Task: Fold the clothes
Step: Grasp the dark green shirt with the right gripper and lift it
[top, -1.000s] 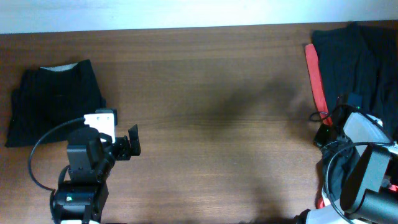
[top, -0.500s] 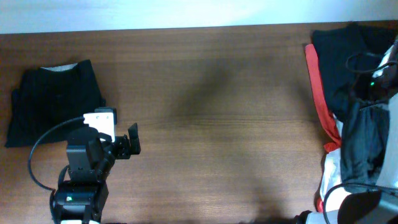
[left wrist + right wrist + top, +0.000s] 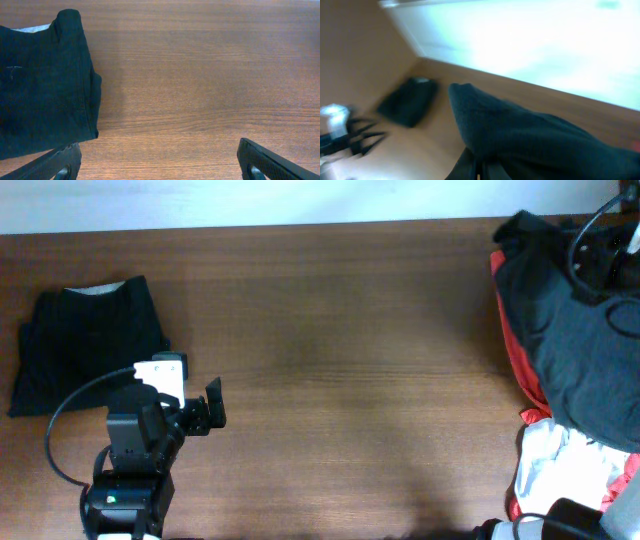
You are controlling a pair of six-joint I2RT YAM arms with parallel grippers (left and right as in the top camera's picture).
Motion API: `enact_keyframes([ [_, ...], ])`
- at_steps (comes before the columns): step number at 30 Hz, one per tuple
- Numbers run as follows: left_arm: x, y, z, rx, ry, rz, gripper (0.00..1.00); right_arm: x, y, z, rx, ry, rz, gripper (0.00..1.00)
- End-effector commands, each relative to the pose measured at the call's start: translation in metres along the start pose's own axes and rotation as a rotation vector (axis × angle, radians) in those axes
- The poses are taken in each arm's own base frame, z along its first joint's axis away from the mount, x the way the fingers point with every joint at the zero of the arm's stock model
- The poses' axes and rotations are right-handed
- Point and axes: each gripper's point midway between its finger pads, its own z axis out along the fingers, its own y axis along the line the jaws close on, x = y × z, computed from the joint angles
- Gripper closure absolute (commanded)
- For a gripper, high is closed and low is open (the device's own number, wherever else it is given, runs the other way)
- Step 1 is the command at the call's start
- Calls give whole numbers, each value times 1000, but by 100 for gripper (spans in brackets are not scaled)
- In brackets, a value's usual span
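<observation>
Next I need to sweep my right gripper down and across to release the dark green shirt, as the bare table middle lies below and to its left in the overhead view.
A folded black shirt [image 3: 90, 345] lies at the table's left, and it also fills the left of the left wrist view [image 3: 45, 85]. My left gripper [image 3: 160, 170] hovers open just right of it, nothing between its fingers [image 3: 265, 160]. At the far right, a large dark green shirt [image 3: 580, 350] hangs lifted over a pile of red cloth [image 3: 515, 355] and white cloth [image 3: 560, 470]. My right gripper [image 3: 479, 169] is shut on a bunched fold of this dark green shirt [image 3: 530, 140]. No lettering shows on it.
The brown wooden table [image 3: 350, 380] stretches between the two arms. My left arm's base [image 3: 125, 490] stands at the front left. The right arm's cables [image 3: 600, 240] show at the far right corner, above the pile.
My right arm has swung from the front right up to the far right corner, lifting the dark green shirt off the pile and uncovering white cloth. The left arm has not moved.
</observation>
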Motion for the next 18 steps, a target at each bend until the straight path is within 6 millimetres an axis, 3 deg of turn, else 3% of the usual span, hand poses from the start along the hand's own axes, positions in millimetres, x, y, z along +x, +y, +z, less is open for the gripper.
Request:
enact_keyframes([
  [1,-10,1,-4,-4,-24,14,1,-2,67,15,-251,-5,-75,96],
  [9,-10,1,-4,-4,-24,14,1,52,112,90,-250,296,-186,96],
  [14,-10,1,-4,-3,-24,14,1,85,115,135,-220,453,-190,94],
  [15,-10,1,-4,-3,-24,14,1,89,111,140,-196,476,-174,79],
  [17,-10,1,-4,-3,-24,13,1,99,96,152,-130,526,-125,64],
  [18,-10,1,-4,-3,-24,13,1,103,87,156,-92,545,-101,40],
])
